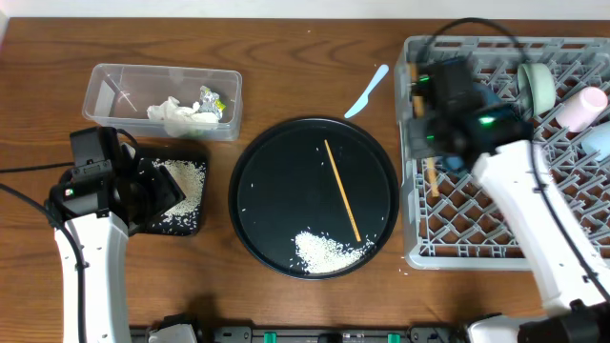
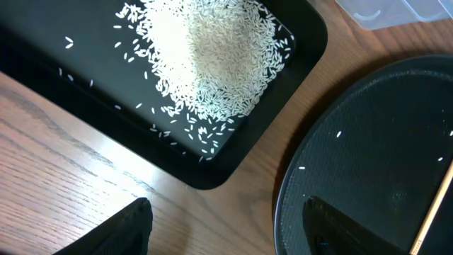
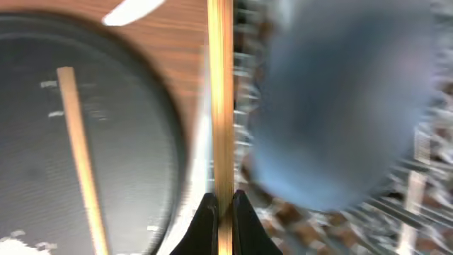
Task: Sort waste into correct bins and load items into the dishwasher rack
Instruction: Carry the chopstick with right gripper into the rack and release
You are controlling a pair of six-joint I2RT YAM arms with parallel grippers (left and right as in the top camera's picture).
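Observation:
I should next move my right gripper past the dark-blue bowl and down to release the chopstick in the rack slot beside the white stick, because that slot is open.
My right gripper is shut on a wooden chopstick over the left edge of the light-grey dishwasher rack; this view is blurred. A dark-blue bowl sits in the rack beside it. The second chopstick lies on the round black tray with a pile of rice. My left gripper is open and empty over the shallow black rectangular tray holding rice.
The clear tub at the back left holds a crumpled napkin and a wrapper. White plastic cutlery lies on the table behind the round tray. A mint-green bowl, pink cup and light-blue cup stand in the rack.

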